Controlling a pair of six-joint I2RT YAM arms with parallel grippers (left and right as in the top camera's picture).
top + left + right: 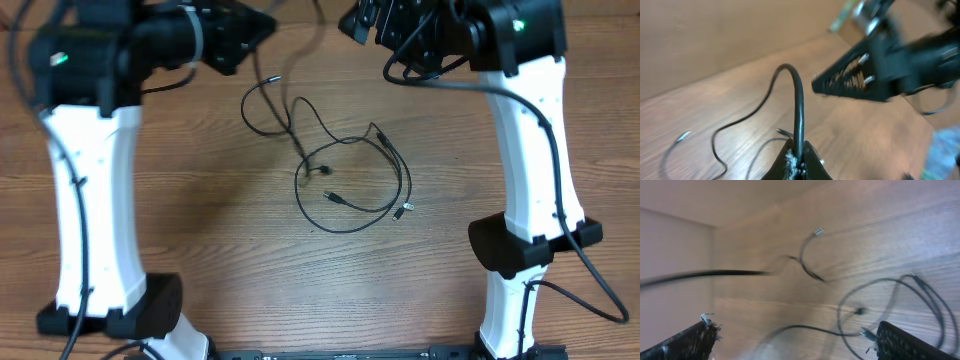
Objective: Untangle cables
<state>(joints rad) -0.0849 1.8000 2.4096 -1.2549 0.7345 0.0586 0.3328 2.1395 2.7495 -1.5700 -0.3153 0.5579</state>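
Note:
The cable should next go off the tangle to the bare tabletop below and to the left of my left gripper in the overhead view. My left gripper will carry it there, then lower and release it.
Several thin black cables (350, 175) lie tangled in loose loops at the table's middle, with small plug ends; one silvery plug (275, 77), at the tangle's far left, points to the right. My left gripper (799, 157) is shut on one black cable (799, 100), which rises from the jaws and arcs back down to the table. From above, the left gripper (255, 30) sits at the far edge, left of the tangle. My right gripper (795, 335) is open, nothing between its fingers, with cable loops (890, 305) on the wood below. It hangs at the far edge (365, 22), close to the left one.
White arm columns stand at the left (90, 200) and right (530, 150) sides, with black bases near the front edge. A thicker black robot wire (420, 75) loops under the right arm. The wooden table (200, 220) carries nothing else.

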